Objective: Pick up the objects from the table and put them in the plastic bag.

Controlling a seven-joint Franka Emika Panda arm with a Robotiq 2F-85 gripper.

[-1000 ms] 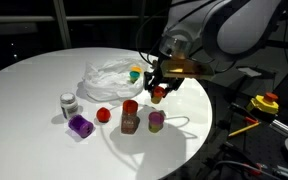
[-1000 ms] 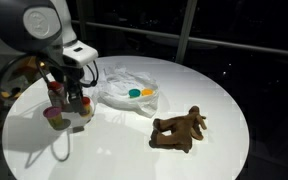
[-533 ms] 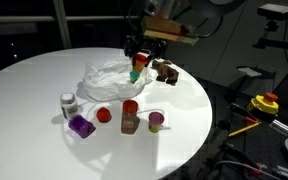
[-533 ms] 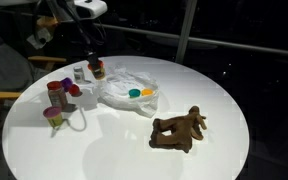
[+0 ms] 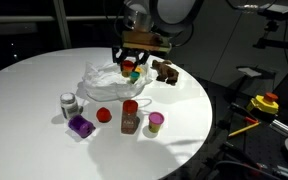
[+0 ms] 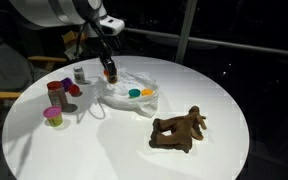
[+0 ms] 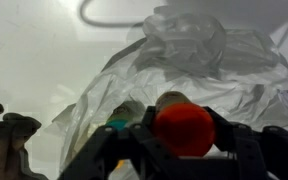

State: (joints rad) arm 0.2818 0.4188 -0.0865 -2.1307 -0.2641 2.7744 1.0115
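Note:
The small red object will be released next beside the green item, once my gripper goes down into the open plastic bag (image 7: 164,101).
My gripper (image 5: 132,64) hangs over the plastic bag (image 5: 102,80), shut on a small red object (image 7: 184,129) that fills the gap between its black fingers (image 7: 234,140). In an exterior view the gripper (image 6: 110,71) is at the bag's (image 6: 129,95) far-left edge. Inside the bag lie a green item (image 6: 134,93) and an orange one (image 6: 146,93). On the table stand a clear white-lidded jar (image 5: 68,103), a purple block (image 5: 80,126), a red ball (image 5: 104,115), a red jar (image 5: 130,115) and a pink-lidded cup (image 5: 156,121).
The brown toy animal (image 6: 179,129) lies on the round white table (image 6: 114,150), beside the bag; it also shows at the left edge of the wrist view as the toy animal (image 5: 165,71). A yellow and red device (image 5: 263,103) sits off the table's edge. The looped shadow of a cable lies beyond the bag.
The gripper has carried the red object from above the cups near the table's edge over to the plastic bag and risen a little. The items on the table have stayed put.

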